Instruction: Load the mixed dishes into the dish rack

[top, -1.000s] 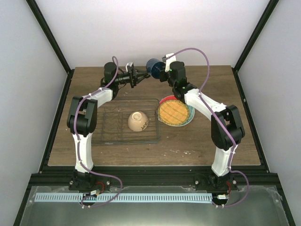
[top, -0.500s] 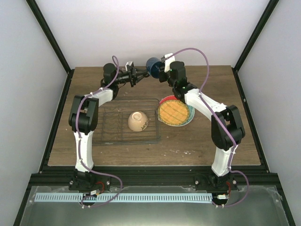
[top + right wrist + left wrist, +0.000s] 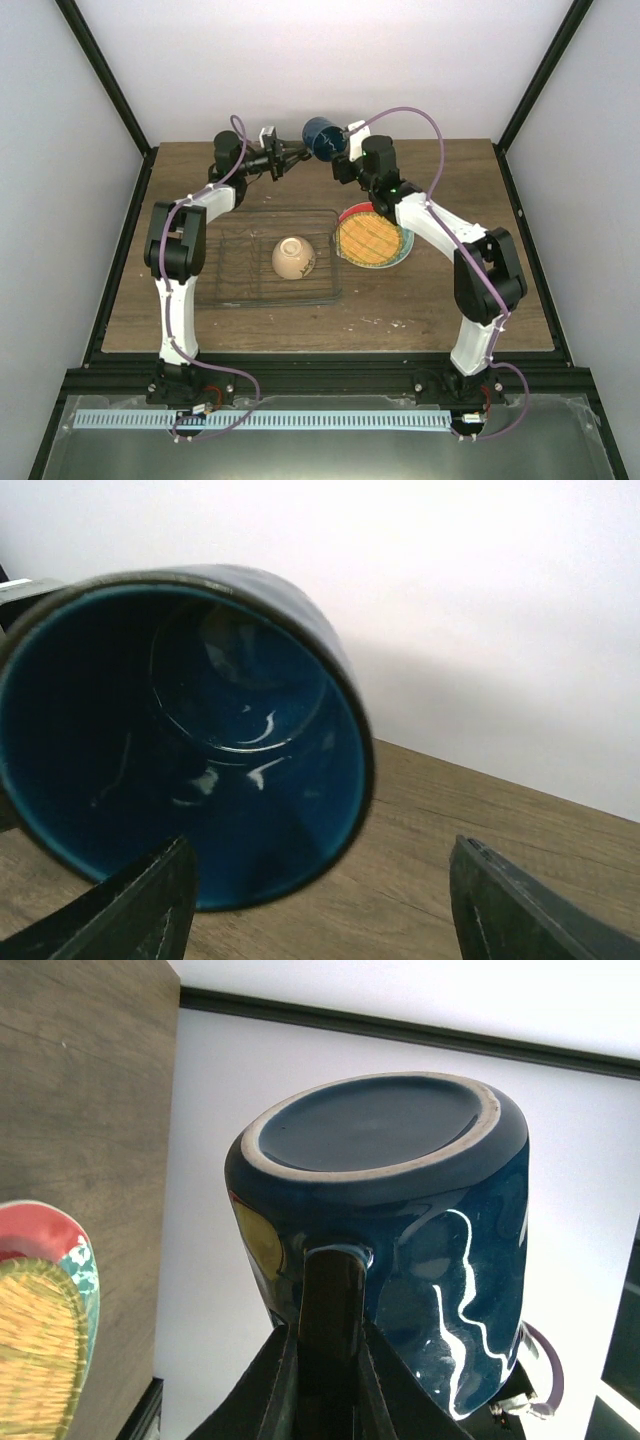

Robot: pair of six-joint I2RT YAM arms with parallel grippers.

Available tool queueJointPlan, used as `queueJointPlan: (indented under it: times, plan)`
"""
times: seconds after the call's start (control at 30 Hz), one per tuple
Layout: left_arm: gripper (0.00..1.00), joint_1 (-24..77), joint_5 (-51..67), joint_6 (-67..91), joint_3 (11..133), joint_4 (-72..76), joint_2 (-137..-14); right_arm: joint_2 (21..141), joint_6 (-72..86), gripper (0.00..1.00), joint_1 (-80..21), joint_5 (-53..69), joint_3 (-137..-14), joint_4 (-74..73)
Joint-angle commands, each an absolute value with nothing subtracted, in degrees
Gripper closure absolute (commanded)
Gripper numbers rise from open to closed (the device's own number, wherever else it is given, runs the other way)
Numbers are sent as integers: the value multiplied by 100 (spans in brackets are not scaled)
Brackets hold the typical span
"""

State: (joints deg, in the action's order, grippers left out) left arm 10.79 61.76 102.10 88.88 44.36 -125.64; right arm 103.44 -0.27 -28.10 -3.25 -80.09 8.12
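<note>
Next I need to swing my left gripper back, lower the mug (image 3: 322, 138), turned base up, into the rack's near corner by the plates and release it, since that corner stands empty.
The dark blue mug (image 3: 322, 138) hangs in the air over the table's far edge, tipped on its side. My left gripper (image 3: 291, 155) is shut on the mug's handle (image 3: 332, 1290), and the left wrist view shows the mug's (image 3: 400, 1190) base. My right gripper (image 3: 338, 152) stands open just right of the mug, its fingers apart, one in front of the mug's (image 3: 180, 740) open mouth and the other off to its side, without touching it. The cream bowl (image 3: 294, 257) lies upside down in the wire dish rack (image 3: 228, 298). The yellow grid plate (image 3: 371, 238) lies on the red plate (image 3: 351, 212).
A teal plate rim (image 3: 405, 254) shows under the stack, right of the rack. The stack also shows at the left edge of the left wrist view, with the yellow plate (image 3: 35, 1360) on top. Dark frame posts and white walls close in the table's back and sides.
My right gripper has opened and let go of the mug. The left gripper, still shut on the handle, has carried the mug a little left and up.
</note>
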Motion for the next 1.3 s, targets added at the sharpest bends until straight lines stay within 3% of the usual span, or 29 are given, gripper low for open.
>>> queueJointPlan:
  times: [0.0, 0.2, 0.4, 0.57, 0.73, 0.97, 1.27]
  plan:
    - [100, 975, 6076, 9430, 9175, 4231, -12431, 9900, -91, 29, -2863, -502, -7882, 713]
    - [100, 847, 6034, 8345, 9321, 3218, -12268, 9591, -211, 24, -2857, -956, -7632, 527]
    - [100, 696, 5749, 6051, 9936, 769, -11848, 9600, 265, 22, -2515, -1676, -7878, -337]
    - [100, 684, 5326, 4259, 10131, -960, -11291, 9883, 970, 19, -1863, -1581, -8214, -1049]
    - [100, 747, 4515, 2616, 9518, -2129, -10403, 10587, 1060, 18, -1520, -1564, -8963, -1644]
    - [100, 1293, 3314, 835, 7883, -2508, -8790, 11161, 938, 18, -1410, -1209, -9360, -1569]
    - [100, 2117, 2378, 279, 6362, -2711, -6962, 11359, 835, 17, -1399, -1072, -9451, -1644]
